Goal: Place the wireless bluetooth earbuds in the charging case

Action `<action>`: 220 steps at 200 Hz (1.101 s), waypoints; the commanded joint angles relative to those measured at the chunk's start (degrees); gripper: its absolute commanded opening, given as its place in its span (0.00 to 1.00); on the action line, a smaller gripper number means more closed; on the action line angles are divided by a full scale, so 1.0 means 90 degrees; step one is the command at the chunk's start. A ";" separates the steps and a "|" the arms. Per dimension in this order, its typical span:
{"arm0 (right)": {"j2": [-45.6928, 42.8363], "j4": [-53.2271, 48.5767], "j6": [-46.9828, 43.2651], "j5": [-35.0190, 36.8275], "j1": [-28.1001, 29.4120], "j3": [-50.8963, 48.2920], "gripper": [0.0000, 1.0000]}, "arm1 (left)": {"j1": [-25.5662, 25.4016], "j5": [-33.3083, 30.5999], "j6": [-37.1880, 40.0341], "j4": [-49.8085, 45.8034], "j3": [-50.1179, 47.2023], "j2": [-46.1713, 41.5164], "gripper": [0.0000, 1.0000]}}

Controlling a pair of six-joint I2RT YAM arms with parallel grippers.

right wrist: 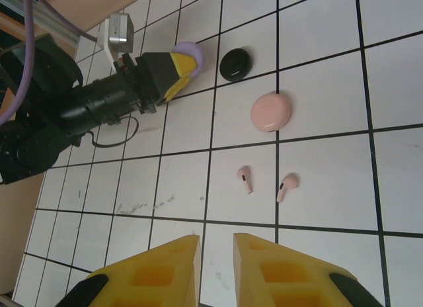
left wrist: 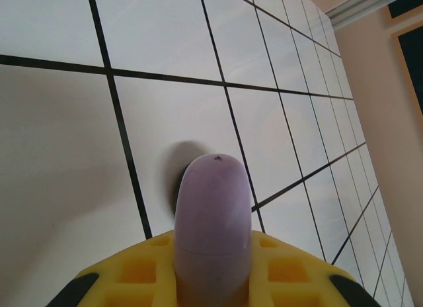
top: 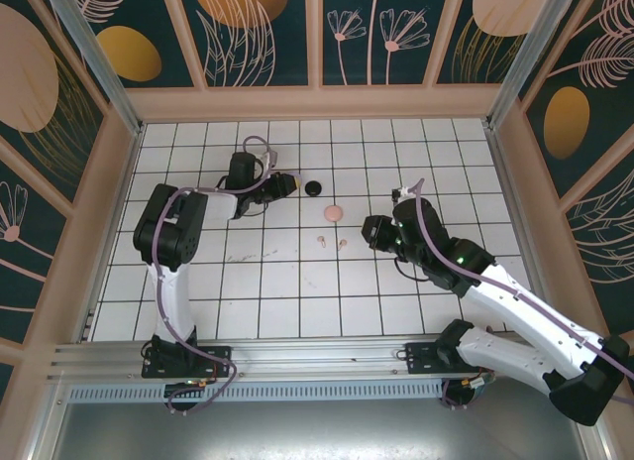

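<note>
My left gripper will next lower the lilac case onto the bare tile close beside the black case and release it, because the lilac case's rounded end is still above the floor.
My left gripper is shut on a closed lilac charging case, whose rounded end sticks out past the yellow fingers just above the tiles. Two pale pink earbuds lie loose on neighbouring tiles, seen from above as earbuds. A closed pink case sits just beyond them and a closed black case farther on. My right gripper hovers a tile short of the pink earbuds, open a little, with nothing between its fingers.
The left arm stretches across the far left of the floor, with the lilac case at its tip close to the black case. Wooden walls ring the white tiled floor. Faint scuff marks lie on the tiles left of the earbuds.
</note>
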 commanded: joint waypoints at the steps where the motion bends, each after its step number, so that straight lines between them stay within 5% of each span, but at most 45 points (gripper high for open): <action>1: -0.0136 0.0149 0.0050 0.0115 0.0032 -0.0087 0.21 | -0.0015 -0.0021 -0.0135 -0.0533 0.0289 0.0213 0.03; 160: -0.0256 0.0005 -0.0050 0.0188 0.0032 0.0126 0.22 | -0.0007 -0.0723 0.0198 -0.2034 0.0843 0.0427 0.39; 220: -0.0302 -0.0089 -0.0097 0.0235 0.0027 0.0227 0.22 | 0.0116 -0.1256 0.0545 -0.2428 0.0825 -0.0007 0.43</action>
